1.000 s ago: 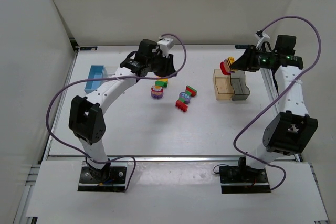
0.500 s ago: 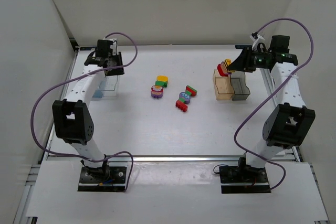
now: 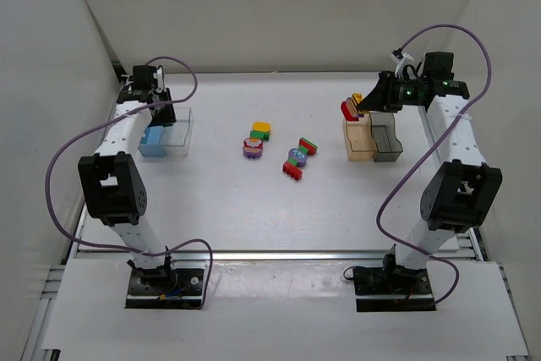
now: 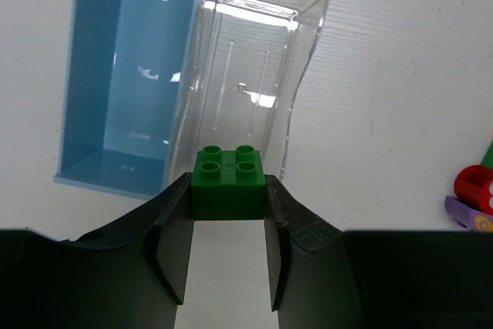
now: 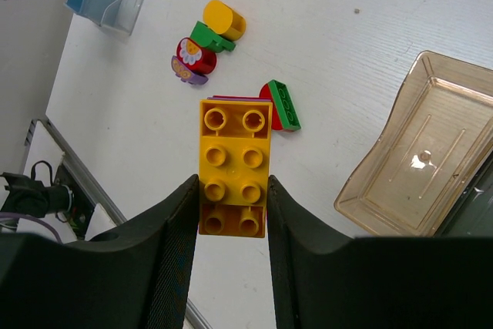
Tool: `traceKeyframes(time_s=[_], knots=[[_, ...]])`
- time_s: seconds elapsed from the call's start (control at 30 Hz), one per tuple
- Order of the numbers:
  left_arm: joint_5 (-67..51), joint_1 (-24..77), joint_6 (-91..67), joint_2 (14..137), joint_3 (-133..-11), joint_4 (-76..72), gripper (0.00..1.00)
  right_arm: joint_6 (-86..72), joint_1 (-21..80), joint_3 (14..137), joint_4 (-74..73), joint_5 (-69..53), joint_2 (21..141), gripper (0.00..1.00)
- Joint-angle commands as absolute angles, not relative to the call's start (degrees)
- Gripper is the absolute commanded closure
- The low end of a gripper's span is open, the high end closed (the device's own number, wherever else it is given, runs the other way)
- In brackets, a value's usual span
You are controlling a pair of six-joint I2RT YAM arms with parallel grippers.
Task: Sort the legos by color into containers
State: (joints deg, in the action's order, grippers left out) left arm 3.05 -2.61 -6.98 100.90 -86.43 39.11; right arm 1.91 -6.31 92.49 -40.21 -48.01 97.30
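Note:
The blue container (image 4: 122, 75) is open and empty, so my left gripper will next move sideways off the clear container (image 4: 248, 75) and slightly down over the blue one.
My left gripper (image 3: 155, 101) (image 4: 229, 204) is shut on a small green lego (image 4: 229, 182), held above the near end of the clear container (image 4: 248, 75); the blue container (image 4: 122, 75) lies beside it on the left. My right gripper (image 3: 363, 106) (image 5: 233, 204) is shut on a stack of yellow legos (image 5: 234, 166) with a red piece (image 3: 348, 109) on it, hanging above the far-left corner of the amber container (image 3: 358, 139) (image 5: 420, 167). The dark grey container (image 3: 387, 143) stands beside the amber one.
Two mixed piles of legos lie mid-table: a yellow, green and purple one (image 3: 255, 140) (image 5: 202, 42), and a red, green and purple one (image 3: 297, 158). Side walls stand close to both arms. The table's back edge runs just beyond the containers.
My left arm has swung from the table's middle to the far left, over the blue and clear containers. My right gripper has shifted slightly left with its stack.

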Motion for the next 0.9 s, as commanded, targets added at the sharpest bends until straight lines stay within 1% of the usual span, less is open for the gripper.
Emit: traceKeyframes(time_s=[0.0,0.13,0.23,0.43,0.53,0.63,0.67,0.7,0.77,0.8,0.87], knots=[[5.4,-4.7,-6.3,101.9,-89.6,39.8,0.90,2.2,-6.3,94.6,-38.8,-48.9,97.7,1.00],[6.9,-6.0,-6.0,103.4,-91.1,40.0,0.90,2.1,-6.3,94.7,-38.8,-48.9,98.0,1.00],[8.0,-6.9,-5.9,104.8,-92.0,40.2,0.86,1.9,-6.3,94.7,-38.6,-49.0,98.2,1.00],[8.3,-8.0,-6.0,107.0,-92.9,39.6,0.85,1.5,-6.2,94.8,-38.1,-49.0,98.4,1.00],[8.7,-8.3,-6.0,108.0,-93.3,39.6,0.82,1.4,-6.2,94.8,-38.1,-48.8,98.6,1.00],[9.8,-8.6,-6.2,109.1,-93.8,39.5,0.75,1.6,-6.2,95.3,-38.1,-48.6,98.9,1.00],[10.2,-9.0,-6.3,109.5,-93.9,39.1,0.68,1.7,-6.2,95.4,-38.1,-48.5,98.9,1.00],[10.5,-9.1,-6.2,109.8,-94.0,38.9,0.64,1.7,-6.1,95.3,-38.2,-48.5,98.9,1.00],[10.6,-9.2,-6.2,110.4,-94.2,38.8,0.57,2.0,-6.2,95.4,-38.3,-48.3,99.0,1.00],[10.5,-9.4,-6.1,110.6,-94.6,38.8,0.52,2.0,-6.2,95.4,-38.4,-48.3,99.0,1.00],[9.1,-9.4,-5.5,110.8,-95.0,38.8,0.46,2.1,-6.1,95.2,-38.4,-48.3,99.1,1.00]])
